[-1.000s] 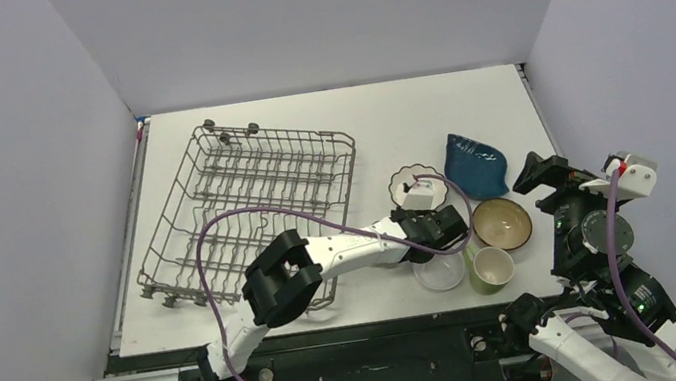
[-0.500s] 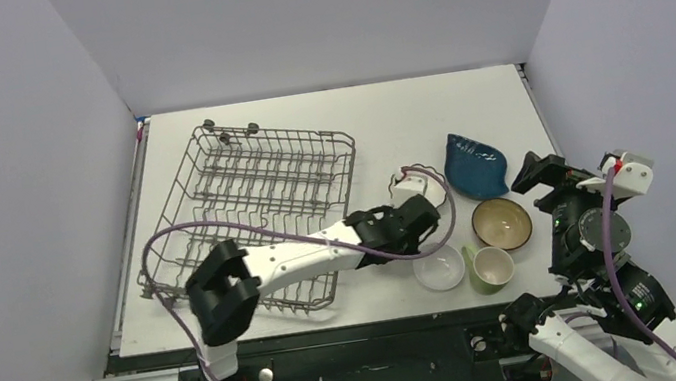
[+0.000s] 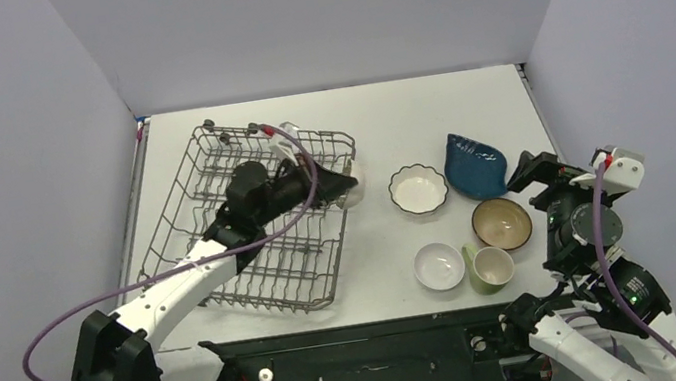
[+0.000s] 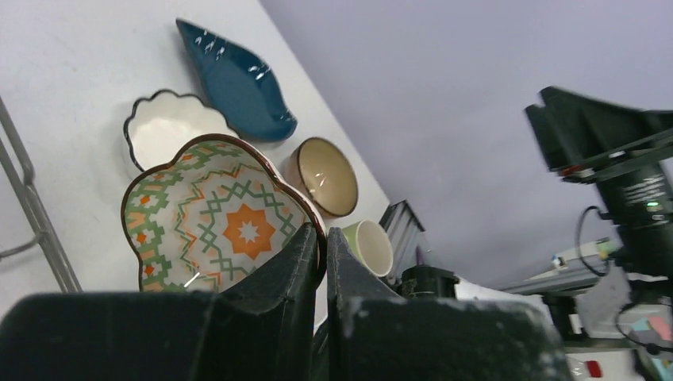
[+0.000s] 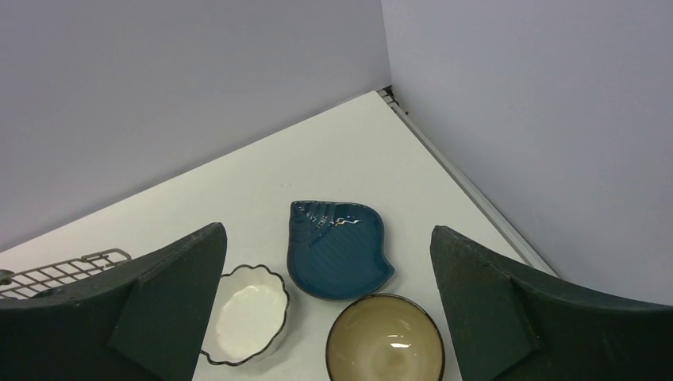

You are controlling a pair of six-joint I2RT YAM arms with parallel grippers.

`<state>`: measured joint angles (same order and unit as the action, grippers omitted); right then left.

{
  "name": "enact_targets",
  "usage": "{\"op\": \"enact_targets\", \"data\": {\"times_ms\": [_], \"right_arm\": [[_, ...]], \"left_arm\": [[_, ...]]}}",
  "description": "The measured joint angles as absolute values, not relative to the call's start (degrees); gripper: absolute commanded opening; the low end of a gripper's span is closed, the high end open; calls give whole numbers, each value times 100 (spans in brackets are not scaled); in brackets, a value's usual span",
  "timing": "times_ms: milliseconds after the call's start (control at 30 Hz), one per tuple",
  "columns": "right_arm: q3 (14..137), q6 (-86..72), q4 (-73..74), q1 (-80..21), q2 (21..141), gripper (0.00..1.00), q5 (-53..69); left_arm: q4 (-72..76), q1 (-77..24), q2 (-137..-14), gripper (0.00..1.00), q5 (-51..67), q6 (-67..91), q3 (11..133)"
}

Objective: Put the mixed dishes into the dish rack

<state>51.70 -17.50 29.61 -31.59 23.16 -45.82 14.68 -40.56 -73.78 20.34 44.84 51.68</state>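
Observation:
My left gripper still has the tiny dish hanging past the rack's side rim, so next I should move it to the left in the top view and lower it inside the rack's far end.
My left gripper (image 3: pixel 341 183) reaches across the grey wire dish rack (image 3: pixel 219 231) to its right rim. It is shut on the rim of the tiny flower-patterned dish (image 4: pixel 222 216), which it holds tilted on edge; the left wrist view shows the jaws (image 4: pixel 324 238) pinching it. On the table to the right lie the white scalloped bowl (image 3: pixel 418 188), the dark blue dish (image 3: pixel 475 164), the brown bowl (image 3: pixel 502 224), the plain white bowl (image 3: pixel 439 265) and the light green mug (image 3: pixel 492 267). My right gripper (image 3: pixel 539 176) is open and empty, above the brown bowl (image 5: pixel 386 341).
The rack takes up the left half of the white table (image 3: pixel 385 123) and holds no dishes that I can see. Grey walls close in the left, back and right sides. The left arm's purple cable (image 3: pixel 61 323) loops off the table's left front.
My left arm has swung left from the cluster of dishes to over the rack, carrying the flower-patterned dish. The right arm has barely moved.

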Motion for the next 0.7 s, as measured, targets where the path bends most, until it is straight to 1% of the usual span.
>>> {"op": "enact_targets", "data": {"times_ms": [200,333,400,500,600,700], "right_arm": [[5170,-1745,2961,-3159,2333,96,-4582],[5172,-1730,2963,-3159,2418,95,-4569],[5172,-1730,2965,-3159,2486,95,-4558],[5175,-1726,2965,-3159,2565,95,-4539],[5175,-1726,2967,-3159,2593,95,-4512],[5175,-1723,2967,-3159,2593,95,-4504]], "left_arm": [[3240,-2587,-7142,0,3258,5701,4506],[4945,-1778,-7542,0,3629,7061,4053],[5778,-1544,-7992,0,3640,7756,3927],[7107,-1358,-8980,0,3472,8862,3848],[7642,-1326,-9808,0,3155,9607,3813],[7795,-1328,-10213,0,2827,9845,3767]]}}
